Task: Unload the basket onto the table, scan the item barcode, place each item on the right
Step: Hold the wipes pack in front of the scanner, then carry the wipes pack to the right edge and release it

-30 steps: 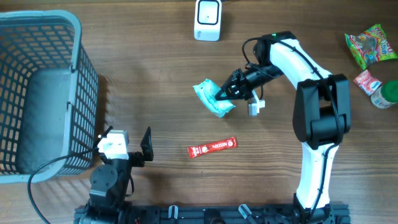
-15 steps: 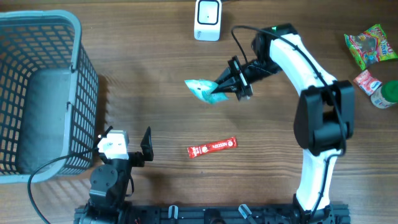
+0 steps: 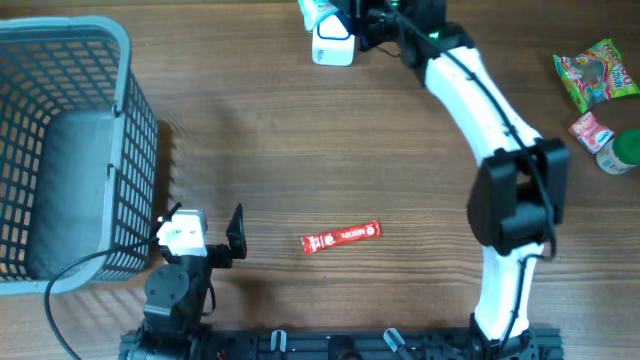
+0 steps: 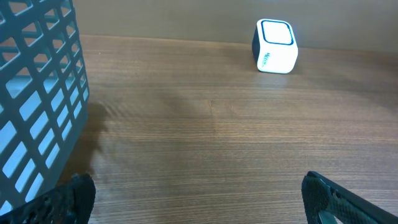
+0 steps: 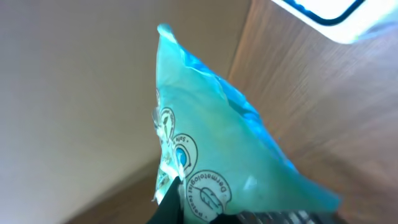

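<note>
To the right of my right gripper in the overhead view lies clear tabletop [image 3: 522, 121] beside the pink packet, so I will carry the wipes there, lower and release them.
The item, a teal wipes packet [image 3: 314, 12], hangs at the table's far edge, just above the left side of the white scanner [image 3: 333, 45]. My right gripper [image 3: 352, 16] is shut on the packet's right end. In the right wrist view the packet [image 5: 224, 137] fills the middle, its printed face towards the camera, a dark fingertip [image 5: 173, 202] pinching its lower edge and the scanner [image 5: 329, 11] at the top right. No barcode shows. My left gripper [image 3: 205, 228] rests open near the front edge, nothing between its fingers [image 4: 73, 198]; the scanner [image 4: 275, 55] is far ahead of it.
A grey mesh basket [image 3: 125, 70] takes up the left side, its wall [image 4: 37, 106] close beside my left gripper. A red Nestle stick [image 3: 342, 237] lies in the front middle. A green snack bag [image 3: 597, 70], a pink packet [image 3: 588, 130] and a small bottle [image 3: 622, 152] sit at the right edge.
My right arm has lifted the teal packet from the table's middle and carried it back and left to the scanner. The left arm has not moved.
</note>
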Robot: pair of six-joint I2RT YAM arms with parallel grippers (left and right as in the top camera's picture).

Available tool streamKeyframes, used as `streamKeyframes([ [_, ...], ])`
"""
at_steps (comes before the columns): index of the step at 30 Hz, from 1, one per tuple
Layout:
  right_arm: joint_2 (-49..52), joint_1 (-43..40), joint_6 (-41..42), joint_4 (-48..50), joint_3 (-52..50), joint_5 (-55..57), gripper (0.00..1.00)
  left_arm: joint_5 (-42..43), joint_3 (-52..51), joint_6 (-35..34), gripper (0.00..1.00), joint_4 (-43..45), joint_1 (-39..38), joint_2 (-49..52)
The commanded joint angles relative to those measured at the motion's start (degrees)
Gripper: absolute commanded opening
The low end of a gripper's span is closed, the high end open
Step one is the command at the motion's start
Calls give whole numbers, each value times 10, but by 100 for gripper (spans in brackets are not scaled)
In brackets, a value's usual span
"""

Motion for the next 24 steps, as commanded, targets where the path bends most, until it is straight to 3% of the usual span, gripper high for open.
streamKeyframes([
  [1,71,17,89,56,8,53,5,-7,-2,9,100,2,3,-4],
  [7,96,18,87,49,8,124,5,-7,-2,9,100,2,3,-4],
  [11,94,16,37,11,25,104,5,-7,-2,9,100,2,3,-4],
  [17,-18,-68,-67,-306,78,107,5,-7,-2,9,100,2,3,-4],
  [20,-75,-177,-169,-522,78,183,5,-7,-2,9,100,2,3,-4],
  [22,-77,-241,-245,-584,76,215,5,-7,-2,9,100,2,3,-4],
  [24,-67,-295,-322,-584,57,235,5,-7,-2,9,100,2,3,-4],
])
